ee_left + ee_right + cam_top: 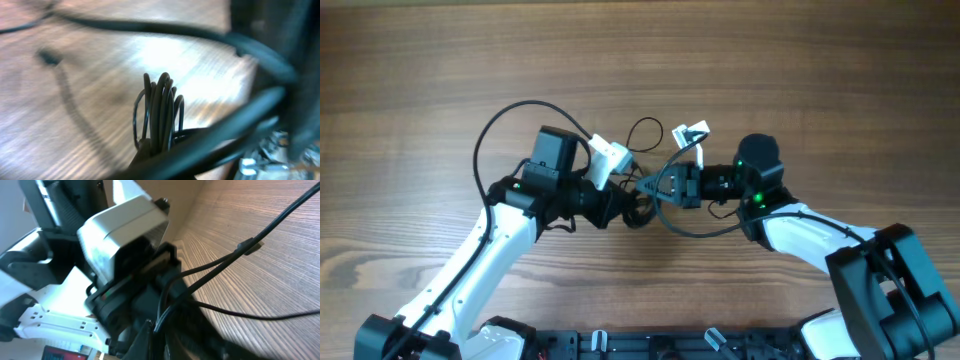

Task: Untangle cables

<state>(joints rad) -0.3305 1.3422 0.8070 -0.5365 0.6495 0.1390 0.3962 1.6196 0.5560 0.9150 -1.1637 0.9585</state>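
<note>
The robot's right gripper will next pull the strands far to the right in the overhead view, then move slightly toward the coil to let go of them.
The cables are thin dark cords bunched in a small coil point(638, 211) at the table's middle, between my two grippers. A thin loop point(633, 128) rises behind the coil. My left gripper point(623, 203) is shut on the coil. In the left wrist view several strands point(161, 112) stand up in a tight bundle from the jaws. My right gripper point(657, 191) meets the coil from the right and is shut on strands of it. In the right wrist view the strands point(165, 311) run between the fingers, and single cords point(235, 255) trail off over the wood.
The wooden table point(800, 70) stretches on all sides. The left arm's thick black wire point(483, 145) arches at the left. A dark cord point(705, 232) sags in front of the right gripper. The tips of the two grippers point(608, 158) almost touch.
</note>
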